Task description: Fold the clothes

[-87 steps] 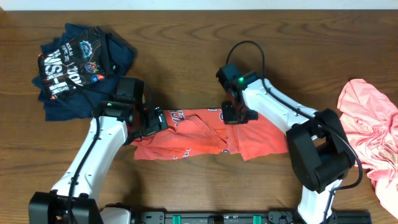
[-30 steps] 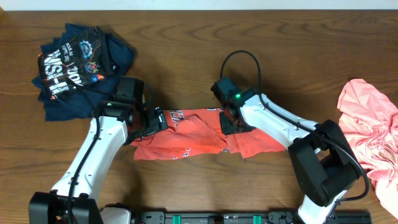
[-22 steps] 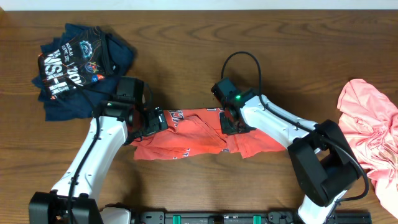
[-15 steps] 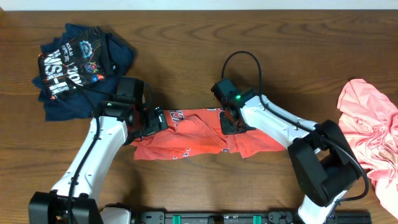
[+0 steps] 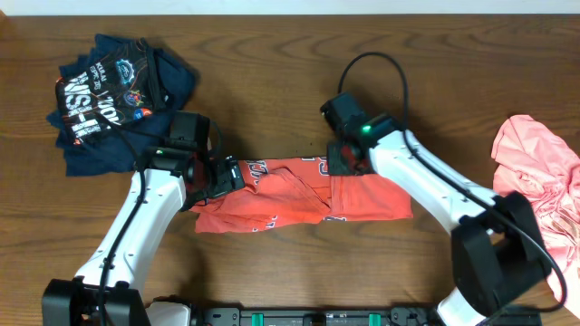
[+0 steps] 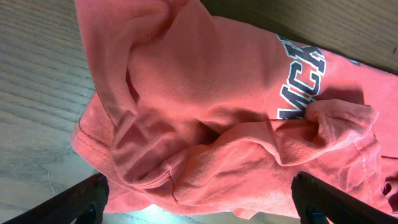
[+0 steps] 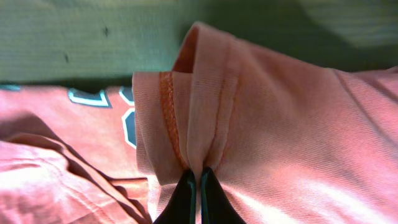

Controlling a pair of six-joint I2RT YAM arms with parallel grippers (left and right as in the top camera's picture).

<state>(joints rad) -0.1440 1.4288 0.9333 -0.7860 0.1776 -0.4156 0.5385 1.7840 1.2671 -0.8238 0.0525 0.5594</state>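
Note:
My left gripper moves straight down onto the bunched end of the coral shirt [image 5: 220, 206] [image 6: 189, 177] next, as its open fingers already stand to either side of those folds.
A coral-red T-shirt [image 5: 299, 195] with navy-and-white block letters lies crumpled lengthwise in the middle of the table. My left gripper [image 5: 227, 177] is over its left end. In the left wrist view its fingers [image 6: 81, 202] stand wide apart, open, with bunched coral cloth [image 6: 205, 124] between and beyond them. My right gripper [image 5: 341, 163] is at the shirt's upper edge, right of centre. In the right wrist view [image 7: 194, 186] it is shut on a folded hem of the coral shirt [image 7: 199, 112]. The shirt's right half lies fairly flat.
A navy T-shirt [image 5: 109, 95] with white-orange print lies bunched at the back left. A pink T-shirt [image 5: 539, 181] lies heaped at the right edge. The wooden table [image 5: 272, 72] shows bare behind the arms.
My right gripper has moved up a little with the hem in it. The left arm has not moved.

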